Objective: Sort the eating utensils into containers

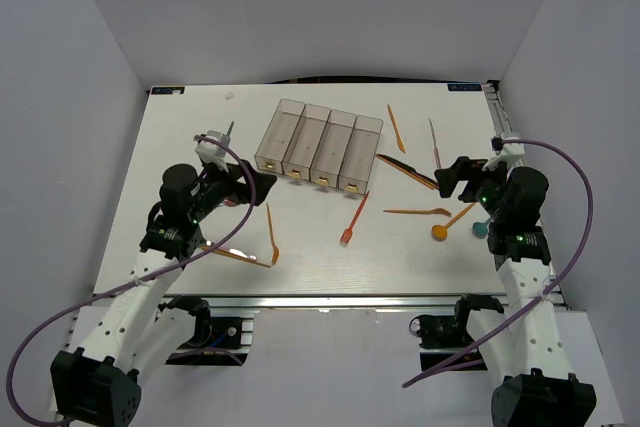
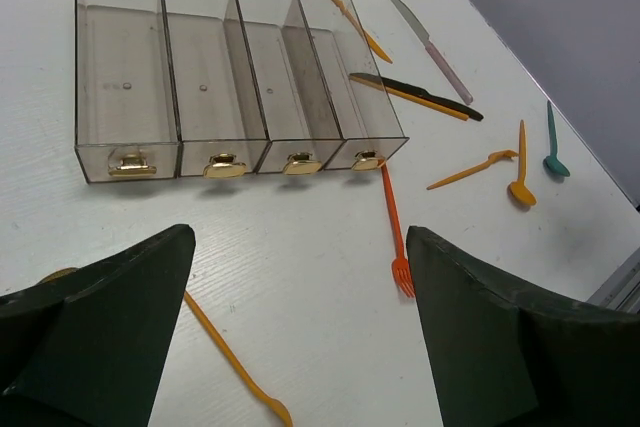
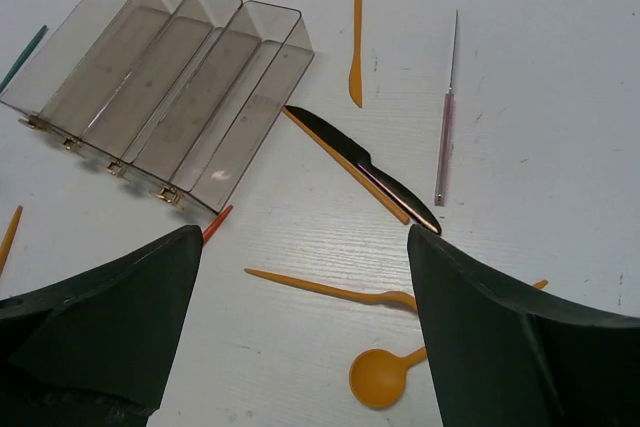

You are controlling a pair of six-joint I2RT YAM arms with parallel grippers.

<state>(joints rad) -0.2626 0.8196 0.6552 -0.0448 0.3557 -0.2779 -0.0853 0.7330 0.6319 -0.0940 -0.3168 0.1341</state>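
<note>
I need to swing my left gripper outward and down next, onto the teal utensil, which lies below and outward of the gripper, away from the containers.
Four joined clear containers (image 1: 318, 150) stand at the back middle, all empty, as the left wrist view (image 2: 240, 77) shows. My left gripper (image 1: 243, 185) is open and empty, above the table left of a red fork (image 2: 393, 227) and beside an orange utensil (image 2: 230, 357). My right gripper (image 1: 455, 177) is open and empty above an orange fork (image 3: 330, 287) and an orange spoon (image 3: 380, 377). A black knife (image 3: 365, 167) lies on an orange utensil. A grey knife (image 3: 447, 117) and an orange knife (image 3: 356, 42) lie further back.
A teal spoon (image 1: 480, 229) lies near the right arm. A teal utensil (image 1: 228, 130) lies left of the containers, and another orange utensil (image 1: 235, 255) lies near the front left edge. White walls close in the table on three sides.
</note>
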